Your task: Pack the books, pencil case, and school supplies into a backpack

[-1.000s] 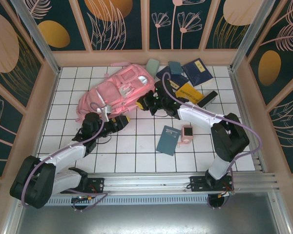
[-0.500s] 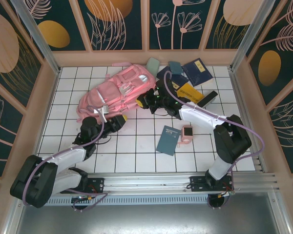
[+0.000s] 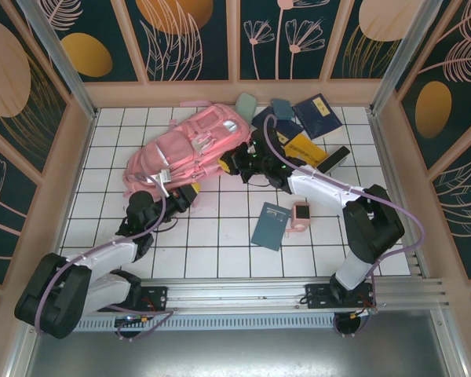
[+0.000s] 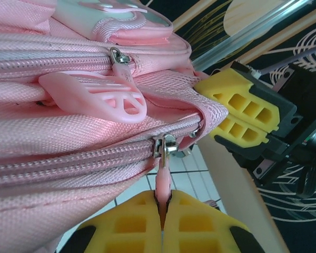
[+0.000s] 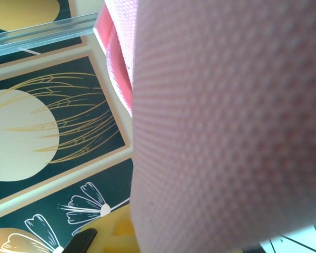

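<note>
The raised backpack corner will come down next with my right gripper onto the bare tiles toward the yellow book (image 3: 306, 149), and there my right gripper will release the pink woven fabric.
The pink backpack (image 3: 190, 145) lies on its side at the back left of the tiled table. My left gripper (image 3: 188, 193) sits at its near edge, shut on the pink zipper pull (image 4: 164, 182) of a closed zipper (image 4: 68, 166). My right gripper (image 3: 229, 165) is shut on the backpack's fabric at its right corner, and pink cloth (image 5: 226, 132) covers its fingers. Two navy books (image 3: 318, 115) (image 3: 268, 122) and a yellow book (image 3: 306, 149) lie behind the right arm. The mint pencil case (image 3: 246, 103) rests by the back wall.
A dark teal book (image 3: 271, 225) and a pink cube gadget (image 3: 301, 212) lie on the tiles in front of the right arm. A slim black bar (image 3: 335, 158) and a small teal pad (image 3: 282, 108) lie at the back right. Wooden walls enclose the table.
My left gripper has stayed shut on the zipper pull and shifted slightly left against the backpack. The right arm rose a little at first, then held still.
</note>
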Motion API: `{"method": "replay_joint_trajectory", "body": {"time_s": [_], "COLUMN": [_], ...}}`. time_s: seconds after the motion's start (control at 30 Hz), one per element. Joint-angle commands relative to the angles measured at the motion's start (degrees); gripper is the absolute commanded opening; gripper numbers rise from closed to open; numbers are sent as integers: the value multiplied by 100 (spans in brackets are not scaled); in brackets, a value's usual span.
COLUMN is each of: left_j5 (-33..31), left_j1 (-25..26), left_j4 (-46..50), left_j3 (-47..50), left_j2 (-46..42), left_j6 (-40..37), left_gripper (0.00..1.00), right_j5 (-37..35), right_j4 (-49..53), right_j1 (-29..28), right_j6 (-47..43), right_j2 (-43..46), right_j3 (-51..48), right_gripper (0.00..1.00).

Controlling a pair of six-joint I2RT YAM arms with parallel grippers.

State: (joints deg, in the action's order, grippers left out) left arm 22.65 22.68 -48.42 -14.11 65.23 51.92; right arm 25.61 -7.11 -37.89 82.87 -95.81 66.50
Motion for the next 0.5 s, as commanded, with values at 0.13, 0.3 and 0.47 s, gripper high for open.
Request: {"method": "replay_joint_trajectory", "body": {"time_s": [0.13,0.3,0.47], "left_j5": [-328,-394,-460], "left_j1": [2,8,8], "left_j4": [1624,2856,3796], "left_j3": [-401,-721,-887], "left_j2": [-632,-668,-525], "left_j6": [-754,-900,-940], "left_gripper": [0,0,0], "right_j5": [-233,-421,-492], "right_j4": [48,471,710], "right_j1": [269,361,454], "right_j6": [-532,-1026,-1344], "right_j2": [250,185,13], "right_j3": [-146,-181,-223], "right_gripper": [0,0,0]}}
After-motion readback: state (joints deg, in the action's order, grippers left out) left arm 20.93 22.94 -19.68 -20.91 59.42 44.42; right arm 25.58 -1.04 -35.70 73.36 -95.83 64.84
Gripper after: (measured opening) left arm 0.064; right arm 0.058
